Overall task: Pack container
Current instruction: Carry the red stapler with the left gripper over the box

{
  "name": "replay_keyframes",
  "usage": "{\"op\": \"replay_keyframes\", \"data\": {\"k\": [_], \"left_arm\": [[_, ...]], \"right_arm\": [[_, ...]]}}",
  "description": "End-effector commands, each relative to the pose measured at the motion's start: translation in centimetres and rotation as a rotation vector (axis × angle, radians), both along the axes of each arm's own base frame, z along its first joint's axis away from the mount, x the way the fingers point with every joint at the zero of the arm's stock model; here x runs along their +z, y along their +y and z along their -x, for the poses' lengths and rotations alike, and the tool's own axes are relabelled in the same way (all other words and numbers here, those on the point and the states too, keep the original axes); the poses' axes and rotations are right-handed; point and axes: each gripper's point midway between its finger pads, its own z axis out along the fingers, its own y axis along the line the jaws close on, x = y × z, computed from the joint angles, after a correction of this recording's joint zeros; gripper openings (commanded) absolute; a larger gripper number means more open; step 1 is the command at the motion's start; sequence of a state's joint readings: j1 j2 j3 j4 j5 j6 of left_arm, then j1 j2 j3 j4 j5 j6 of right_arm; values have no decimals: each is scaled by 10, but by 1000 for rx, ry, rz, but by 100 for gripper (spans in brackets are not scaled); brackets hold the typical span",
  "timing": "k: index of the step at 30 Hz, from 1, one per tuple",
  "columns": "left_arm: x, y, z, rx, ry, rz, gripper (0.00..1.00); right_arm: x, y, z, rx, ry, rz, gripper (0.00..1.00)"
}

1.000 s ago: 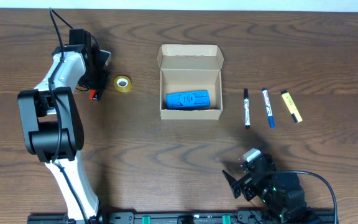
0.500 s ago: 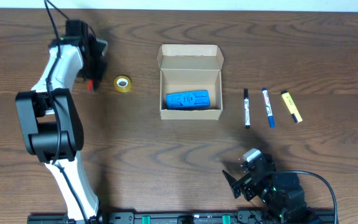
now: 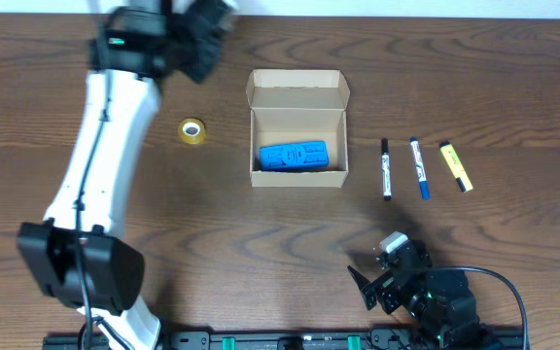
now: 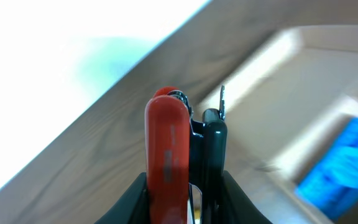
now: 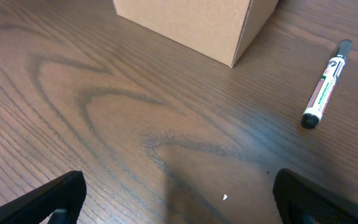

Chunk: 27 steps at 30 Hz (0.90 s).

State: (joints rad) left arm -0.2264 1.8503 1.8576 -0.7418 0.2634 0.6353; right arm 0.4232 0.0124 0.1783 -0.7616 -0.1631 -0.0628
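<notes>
The box's bare bottom beyond the blue object (image 3: 292,131) is empty there, so next I need to swing my left gripper back over the box and lower it to release the tool on that part.
The container (image 3: 297,95) is an open tan cardboard box at table centre, flap lid folded back, with a blue object (image 3: 293,156) inside. My left gripper (image 3: 202,24) is blurred at the far edge, left of the box. In the left wrist view it (image 4: 185,193) is shut on a red and black tool (image 4: 166,137), with the box (image 4: 291,81) and the blue object (image 4: 347,162) blurred to the right. My right gripper (image 3: 382,282) rests open and empty near the front edge. In its wrist view (image 5: 179,193) it faces a box corner (image 5: 197,25).
A yellow tape roll (image 3: 192,130) lies left of the box. Right of the box lie a black marker (image 3: 386,167), a blue marker (image 3: 418,167) and a yellow highlighter (image 3: 456,165). The black marker also shows in the right wrist view (image 5: 325,84).
My left arm has lifted from the table at the far left and swung right toward the box with the red and black tool in it. The right arm has not moved.
</notes>
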Motion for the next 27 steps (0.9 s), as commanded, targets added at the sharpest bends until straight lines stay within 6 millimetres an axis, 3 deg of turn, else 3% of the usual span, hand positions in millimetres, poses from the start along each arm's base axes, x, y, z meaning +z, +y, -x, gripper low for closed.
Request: {"op": "replay_keyframes", "data": {"k": [1,5,9,22,27], "left_arm": [[-17,-59,28,-302,-13,-103,6],[-40,-96,68,-602,-7,-254,5],[-60,-112,91,-748,31,-318,6],[-127,-123,77,-793,128,-340,6],[-157,-123,73,-735,211,-328,5]], "right_arm": [[-3,1,1,16,-3,12,99],[-3,1,1,16,-3,12,99],[-3,1,1,16,-3,12,99],[-3,1,1,16,-3,12,99],[-3,1,1,16,-3,12,99]]}}
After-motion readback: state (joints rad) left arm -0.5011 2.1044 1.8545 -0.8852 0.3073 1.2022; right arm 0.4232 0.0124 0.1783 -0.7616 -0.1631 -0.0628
